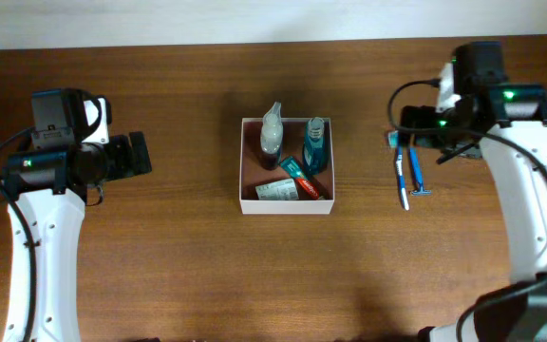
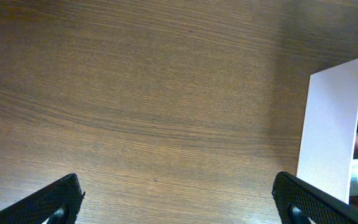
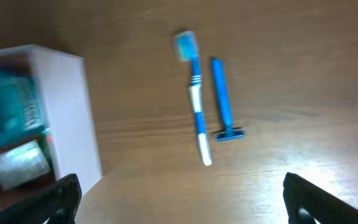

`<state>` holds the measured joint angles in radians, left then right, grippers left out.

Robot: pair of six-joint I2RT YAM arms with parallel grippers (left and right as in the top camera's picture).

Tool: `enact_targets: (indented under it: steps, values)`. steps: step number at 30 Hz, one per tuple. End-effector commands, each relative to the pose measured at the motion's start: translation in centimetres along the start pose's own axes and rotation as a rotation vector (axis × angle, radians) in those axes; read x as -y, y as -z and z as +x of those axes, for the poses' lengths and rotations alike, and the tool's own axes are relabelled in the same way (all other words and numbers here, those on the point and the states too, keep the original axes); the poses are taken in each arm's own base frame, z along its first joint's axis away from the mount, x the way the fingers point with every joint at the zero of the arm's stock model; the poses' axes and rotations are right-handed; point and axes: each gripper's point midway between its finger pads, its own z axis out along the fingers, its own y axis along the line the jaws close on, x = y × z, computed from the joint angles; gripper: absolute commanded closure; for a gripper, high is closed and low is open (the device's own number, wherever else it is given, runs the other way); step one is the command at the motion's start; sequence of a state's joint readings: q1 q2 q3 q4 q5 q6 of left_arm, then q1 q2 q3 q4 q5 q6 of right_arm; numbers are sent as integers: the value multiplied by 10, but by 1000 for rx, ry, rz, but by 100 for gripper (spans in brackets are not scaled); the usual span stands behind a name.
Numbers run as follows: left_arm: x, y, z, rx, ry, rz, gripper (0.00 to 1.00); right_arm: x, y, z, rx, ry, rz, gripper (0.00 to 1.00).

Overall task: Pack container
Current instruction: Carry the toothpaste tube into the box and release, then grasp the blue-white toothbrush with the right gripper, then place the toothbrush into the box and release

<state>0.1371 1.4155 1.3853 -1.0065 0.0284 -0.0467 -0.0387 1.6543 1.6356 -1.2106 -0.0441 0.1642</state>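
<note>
The toothbrush lies below the robot's right gripper, its handle running lengthwise between the open fingers, so the right gripper should next move down onto the handle's middle (image 1: 400, 177) (image 3: 197, 111) and pinch across it.
The container (image 1: 286, 206), a white square box with a pinkish-brown inside, sits at the table's middle. It holds a clear bottle (image 1: 272, 133), a teal bottle (image 1: 315, 142) and a toothpaste tube (image 1: 300, 176). A blue toothbrush (image 1: 402, 171) and a blue razor (image 1: 416, 173) lie side by side on the table to its right. My right gripper (image 1: 424, 123) is open and empty above them; its view shows the toothbrush (image 3: 196, 93), the razor (image 3: 222, 99) and the container's wall (image 3: 73, 112) between the fingers (image 3: 180, 180). My left gripper (image 1: 139, 155) is open and empty, left of the container (image 2: 331, 130), over bare wood (image 2: 176, 180).
The brown wooden table (image 1: 188, 256) spans the whole view, with a pale strip along its far edge (image 1: 254, 19). Both white arms reach in from the near left and near right corners.
</note>
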Motion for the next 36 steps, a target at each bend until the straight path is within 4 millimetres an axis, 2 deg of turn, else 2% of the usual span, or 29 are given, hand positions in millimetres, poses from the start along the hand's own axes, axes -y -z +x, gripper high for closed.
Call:
enact_targets:
  steps: [1,7,8,9,11,15,22,25,26,28,32,36]
  values:
    - [1,7,-5,24,8,9,0,21,-43,14,-105,-65,35,1]
    - [1,7,-5,24,8,9,0,15,-111,27,-230,-19,45,18]
    - [1,7,-5,24,8,9,0,14,-128,31,-259,-15,49,23]
    - [1,7,-5,24,8,9,0,14,-133,31,-267,-16,49,24]
    - [1,7,-5,24,8,9,0,16,-155,36,-302,-17,55,32]
    - [1,7,-5,24,8,9,0,17,-185,47,-360,-14,64,45]
    - [1,7,-5,24,8,9,0,18,-194,50,-372,-13,66,64]
    - [1,7,-5,24,8,9,0,21,-199,58,-381,-12,79,71]
    - [1,7,-5,24,8,9,0,23,-202,64,-391,-12,82,78]
    - [1,7,-5,24,8,9,0,26,-205,71,-404,-10,98,83]
    - [1,7,-5,24,8,9,0,27,-201,75,-426,-11,101,92]
    - [1,7,-5,24,8,9,0,24,-189,73,-432,-12,101,95]
